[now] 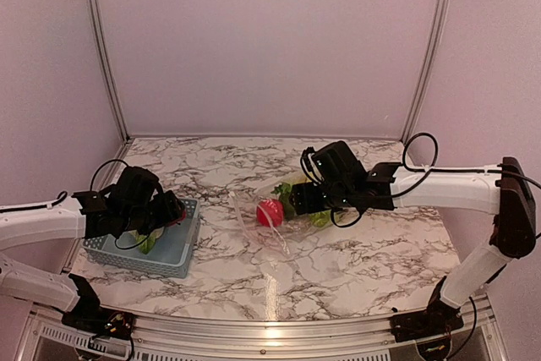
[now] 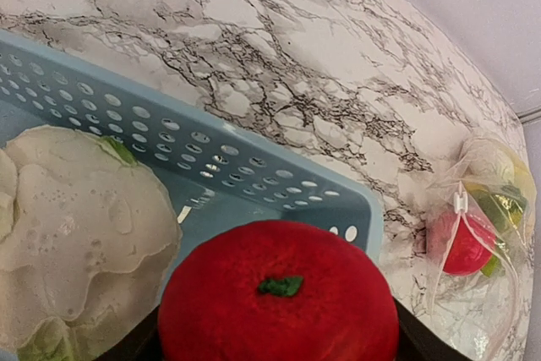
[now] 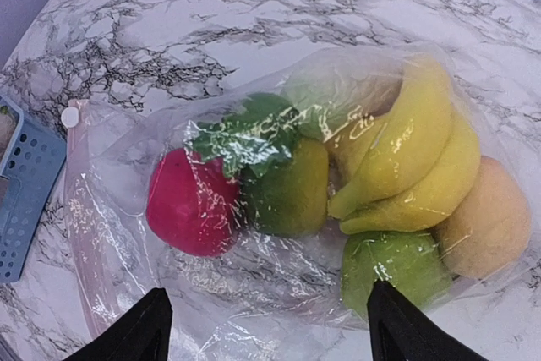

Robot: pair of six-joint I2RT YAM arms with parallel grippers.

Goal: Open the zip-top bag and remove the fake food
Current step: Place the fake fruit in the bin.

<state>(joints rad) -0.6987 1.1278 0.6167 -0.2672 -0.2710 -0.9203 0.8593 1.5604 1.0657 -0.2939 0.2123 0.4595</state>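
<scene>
The left gripper needs to lower the red tomato next into the empty space below it, on the bare bottom of the basket beside the cabbage, and release it there.
The clear zip-top bag lies on the marble, its open mouth toward the basket, and shows mid-table in the top view. Inside are a red apple, a green pear, yellow bananas, an orange and another green fruit. My right gripper is open just above the bag, fingertips apart. My left gripper is shut on a red tomato over the light blue basket. A pale cabbage lies in the basket.
The basket stands at the left near the front edge. Pink walls with metal posts close the back and sides. Marble shows between basket and bag.
</scene>
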